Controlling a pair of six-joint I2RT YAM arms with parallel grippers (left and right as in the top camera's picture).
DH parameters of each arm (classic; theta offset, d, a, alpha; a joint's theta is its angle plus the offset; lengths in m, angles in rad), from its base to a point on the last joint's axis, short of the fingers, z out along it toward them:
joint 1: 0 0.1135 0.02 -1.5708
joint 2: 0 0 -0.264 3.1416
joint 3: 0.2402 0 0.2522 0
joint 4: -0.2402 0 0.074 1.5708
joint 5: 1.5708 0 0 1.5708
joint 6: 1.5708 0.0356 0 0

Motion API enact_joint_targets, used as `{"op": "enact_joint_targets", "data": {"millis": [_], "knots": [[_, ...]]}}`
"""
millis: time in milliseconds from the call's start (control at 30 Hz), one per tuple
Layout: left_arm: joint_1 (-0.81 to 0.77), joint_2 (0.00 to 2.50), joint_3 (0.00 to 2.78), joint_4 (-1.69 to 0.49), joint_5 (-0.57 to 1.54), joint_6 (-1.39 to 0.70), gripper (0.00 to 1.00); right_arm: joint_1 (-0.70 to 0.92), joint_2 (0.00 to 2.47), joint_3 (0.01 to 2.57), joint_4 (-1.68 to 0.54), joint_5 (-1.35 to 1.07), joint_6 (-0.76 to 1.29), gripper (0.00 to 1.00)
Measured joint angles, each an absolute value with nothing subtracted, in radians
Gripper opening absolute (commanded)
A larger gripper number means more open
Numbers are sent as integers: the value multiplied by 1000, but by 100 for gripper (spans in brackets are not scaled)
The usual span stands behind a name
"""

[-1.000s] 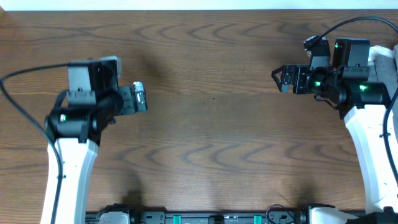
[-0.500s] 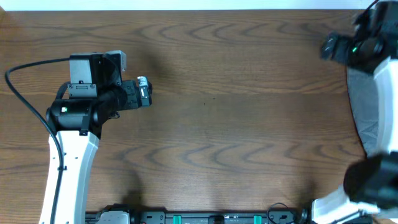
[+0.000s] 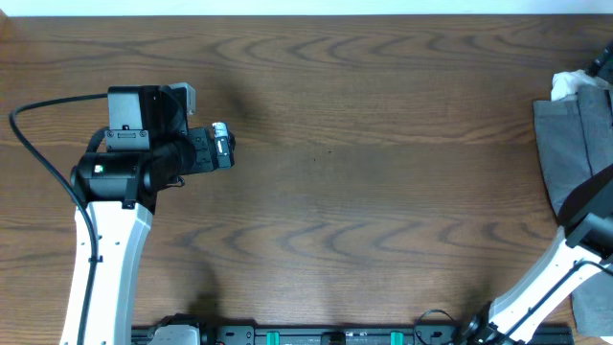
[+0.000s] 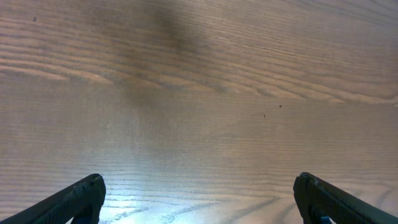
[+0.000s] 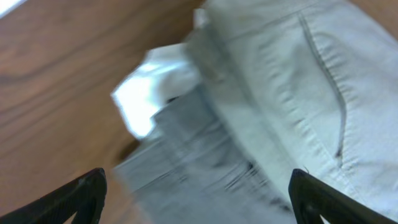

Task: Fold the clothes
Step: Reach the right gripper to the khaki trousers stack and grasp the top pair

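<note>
My right gripper moves toward the right in the wrist view next, then lowers onto the khaki fold's edge point(image 5: 250, 160).
The clothes point(image 3: 565, 144) lie as a grey-khaki heap at the table's far right edge, with a pale white lining piece point(image 3: 573, 84) at the top. In the right wrist view the garment point(image 5: 280, 93) fills the middle and right, blurred, with the white lining point(image 5: 146, 93) at its left and bare wood beyond. My right gripper point(image 5: 198, 190) is open just above the fabric, holding nothing. In the overhead view it is mostly cut off at the right edge. My left gripper point(image 3: 222, 146) is at the left, open and empty over bare wood point(image 4: 199, 199).
The brown wooden table point(image 3: 364, 192) spans the overhead view. My right arm's white link point(image 3: 546, 287) crosses the lower right corner. A black cable point(image 3: 38, 105) loops by the left arm. A rail with connectors point(image 3: 335, 335) runs along the front edge.
My right arm has swung from the table's right middle out to the far right edge, over the garment, which now shows. My left gripper has shifted slightly right.
</note>
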State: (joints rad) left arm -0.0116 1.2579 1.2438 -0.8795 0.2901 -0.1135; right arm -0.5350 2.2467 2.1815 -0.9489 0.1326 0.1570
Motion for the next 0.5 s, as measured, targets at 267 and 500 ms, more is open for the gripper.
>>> {"op": "enact_joint_targets", "data": {"millis": [267, 500], "knots": [[-12, 1258, 1244, -880, 290, -154, 98, -579, 2313, 2181, -843, 146, 99, 85], [-12, 1258, 1244, -880, 290, -161, 98, -579, 2357, 2197, -803, 193, 94, 84]]}}
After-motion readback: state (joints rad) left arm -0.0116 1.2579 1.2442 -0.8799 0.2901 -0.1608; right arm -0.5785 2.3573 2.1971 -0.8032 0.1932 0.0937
